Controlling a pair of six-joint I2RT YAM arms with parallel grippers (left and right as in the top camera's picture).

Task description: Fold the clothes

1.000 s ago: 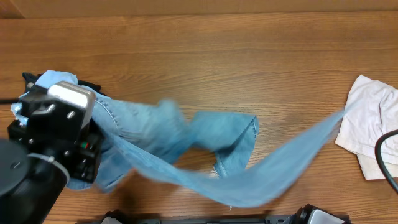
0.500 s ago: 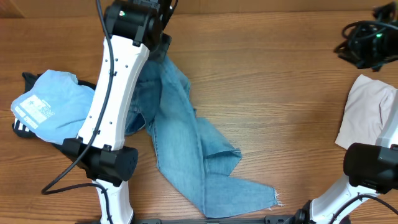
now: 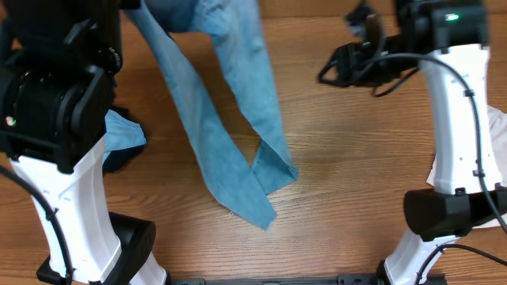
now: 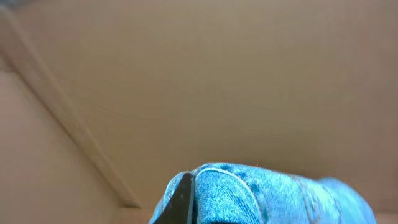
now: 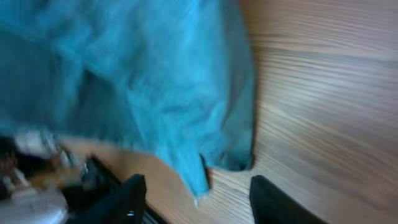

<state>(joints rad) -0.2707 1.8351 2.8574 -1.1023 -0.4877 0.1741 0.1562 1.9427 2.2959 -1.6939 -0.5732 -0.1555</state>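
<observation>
The fold comes down with my left gripper next toward the clear wood between the arms, below it and to its right in the overhead view, for release.
The light-blue denim jeans hang from the top edge of the overhead view down to the table, their lower end folded on the wood. My left gripper is raised high and shut on a bunch of the jeans; the overhead view shows only its arm. My right gripper is open and empty, hovering right of the jeans. The sky-blue shirt and black garment peek out beside the left arm. The cream-white garment lies at the right edge.
The wooden table spreads between the two arms. The right arm's white column stands at the right, its base at the front edge. The left arm's base stands at the front left.
My left arm has lifted the jeans high, so they now hang with only the leg end on the table. My right arm has swung in from the far right toward the jeans.
</observation>
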